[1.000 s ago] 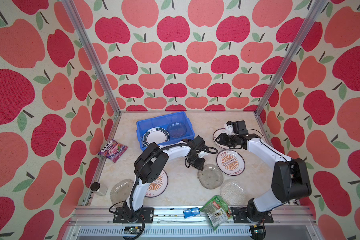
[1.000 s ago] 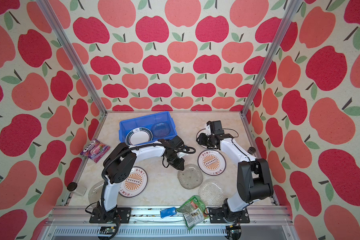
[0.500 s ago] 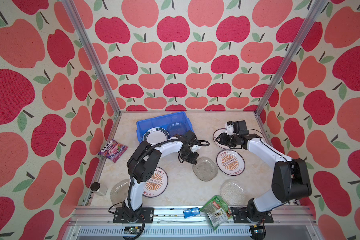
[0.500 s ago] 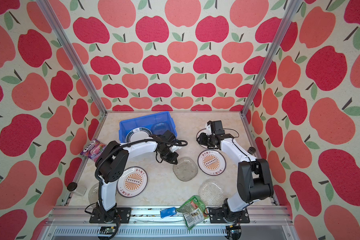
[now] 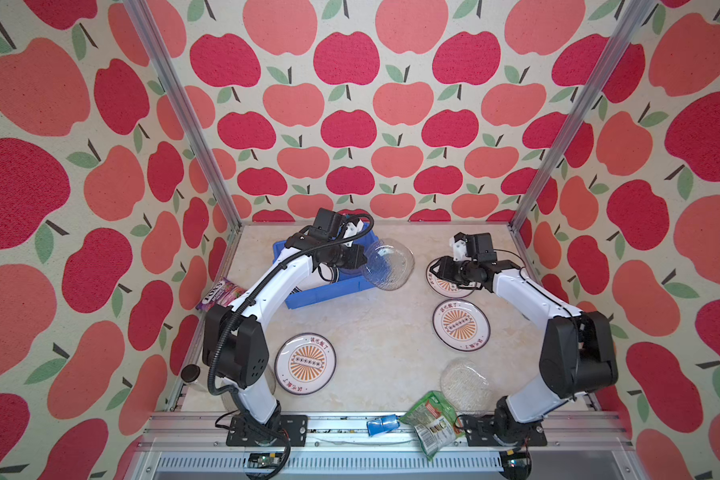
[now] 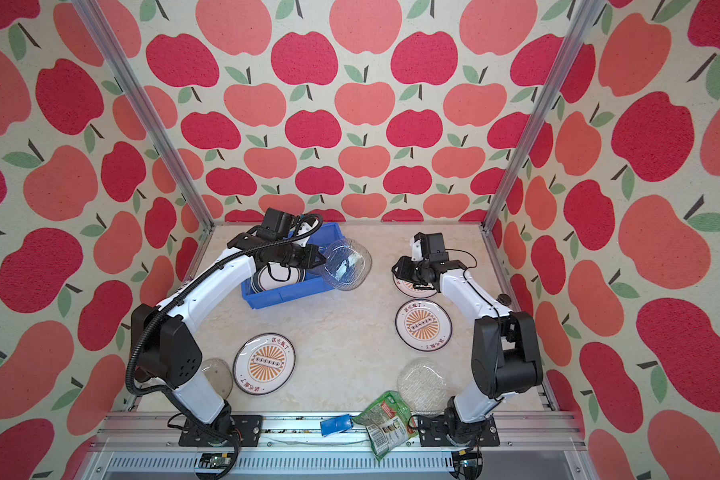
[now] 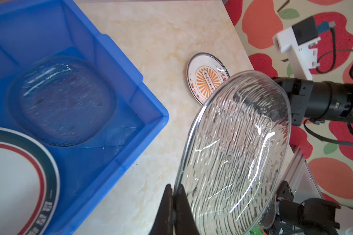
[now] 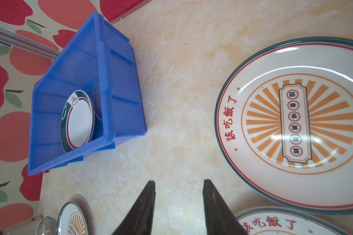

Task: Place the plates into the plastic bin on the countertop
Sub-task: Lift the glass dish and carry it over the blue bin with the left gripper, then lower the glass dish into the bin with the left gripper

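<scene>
The robot should swing its left gripper over the blue bin (image 5: 329,291) and lower it to release the ribbed plate onto the glass plate inside, because the glass plate is uncovered.
My left gripper (image 7: 174,186) is shut on the rim of a clear ribbed glass plate (image 7: 238,150), held tilted in the air by the right end of the blue plastic bin (image 5: 329,291). The bin holds a dark-rimmed plate (image 8: 77,120) and another glass plate (image 7: 63,101). My right gripper (image 8: 178,183) is open over bare countertop (image 5: 383,332), beside a sunburst plate (image 8: 298,124). In both top views, sunburst plates (image 5: 461,324) (image 5: 305,363) and a glass plate (image 5: 466,384) lie on the countertop. Another glass plate (image 6: 219,376) sits behind the left arm.
A green snack bag (image 5: 433,419) and a small blue object (image 5: 381,426) lie at the front rail. A purple candy packet (image 5: 221,293) lies by the left wall. A dark-capped item (image 5: 190,372) stands at the front left corner.
My left gripper has lifted the glass plate off the middle of the countertop and carried it back to the bin's right end, now tilted. The right arm has moved slightly up.
</scene>
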